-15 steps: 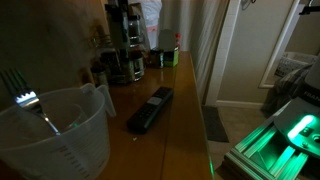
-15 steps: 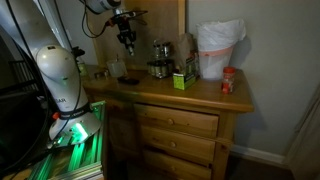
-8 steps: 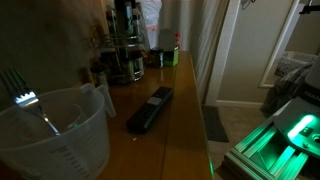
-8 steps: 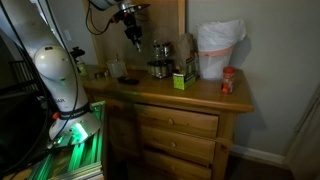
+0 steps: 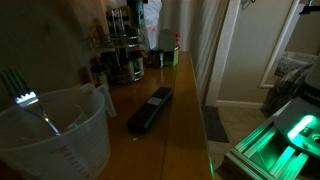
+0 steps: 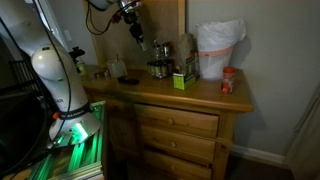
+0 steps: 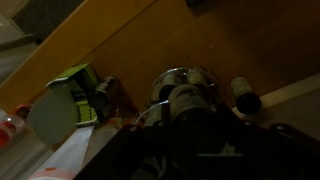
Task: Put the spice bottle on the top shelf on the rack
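The spice bottle still hangs above the rack, so the robot will lower its gripper, ease it toward the rack's top shelf (image 5: 124,42) (image 7: 165,108) and then release the bottle there.
The rack (image 6: 158,62) is a dark two-tier carousel of small jars at the back of the wooden dresser; it also shows in an exterior view (image 5: 124,62). My gripper (image 6: 138,36) hangs above and just beside the rack's top shelf (image 6: 159,48). It also shows in an exterior view (image 5: 132,22). In the wrist view the gripper (image 7: 186,118) is shut on the spice bottle (image 7: 186,100), a small dark jar with a shiny lid. The rack's top (image 7: 180,80) lies right under it. The fingers are very dark.
A clear measuring jug (image 5: 55,130) with a fork and a black remote (image 5: 150,108) lie on the dresser top. A green box (image 6: 182,79), a white bag (image 6: 218,50) and a red-topped bottle (image 6: 229,82) stand beside the rack. A loose dark jar (image 7: 245,97) stands near it.
My gripper has moved up and sideways toward the rack with the bottle in it. Nothing else has moved.
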Tool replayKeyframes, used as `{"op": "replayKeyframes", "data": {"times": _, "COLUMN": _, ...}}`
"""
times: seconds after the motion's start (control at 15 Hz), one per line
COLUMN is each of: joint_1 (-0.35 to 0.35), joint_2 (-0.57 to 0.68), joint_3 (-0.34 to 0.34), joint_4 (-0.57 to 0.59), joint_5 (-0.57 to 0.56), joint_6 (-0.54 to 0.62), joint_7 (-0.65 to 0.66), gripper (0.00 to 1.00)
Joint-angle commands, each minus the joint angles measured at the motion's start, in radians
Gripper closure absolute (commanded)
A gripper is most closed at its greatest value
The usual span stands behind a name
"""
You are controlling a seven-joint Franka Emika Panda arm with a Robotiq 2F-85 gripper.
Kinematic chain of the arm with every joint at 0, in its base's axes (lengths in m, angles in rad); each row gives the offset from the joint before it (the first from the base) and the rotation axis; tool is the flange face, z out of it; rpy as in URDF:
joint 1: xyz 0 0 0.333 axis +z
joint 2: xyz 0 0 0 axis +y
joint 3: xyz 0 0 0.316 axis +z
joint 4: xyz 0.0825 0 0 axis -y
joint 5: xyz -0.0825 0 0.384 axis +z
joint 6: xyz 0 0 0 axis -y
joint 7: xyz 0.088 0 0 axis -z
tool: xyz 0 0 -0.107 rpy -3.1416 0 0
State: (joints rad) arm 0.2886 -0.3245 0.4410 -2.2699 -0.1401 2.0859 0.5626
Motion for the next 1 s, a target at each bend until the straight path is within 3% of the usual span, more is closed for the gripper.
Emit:
{"op": "replayKeyframes", "data": {"times": 0.0, "joint_1": -0.015, "joint_2": -0.055, "joint_3": 0.04, "joint_4": -0.082, "joint_5": -0.04, "joint_6": 0.05, "joint_7": 0.152, "gripper": 0.76}}
{"op": "replayKeyframes", "data": {"times": 0.27, "joint_1": -0.015, "joint_2": -0.073, "joint_3": 0.038, "joint_4": -0.135, "joint_5": -0.049, "joint_6": 0.144, "joint_7": 0.19, "gripper": 0.76}}
{"op": "replayKeyframes", "data": {"times": 0.6, "joint_1": -0.023, "joint_2": -0.085, "joint_3": 0.003, "joint_4": -0.166, "joint_5": -0.029, "joint_6": 0.268, "joint_7": 0.135, "gripper": 0.76}}
{"op": "replayKeyframes", "data": {"times": 0.93, "joint_1": -0.046, "joint_2": -0.052, "joint_3": -0.01, "joint_4": -0.167, "joint_5": -0.028, "joint_6": 0.317, "joint_7": 0.105, "gripper": 0.76}}
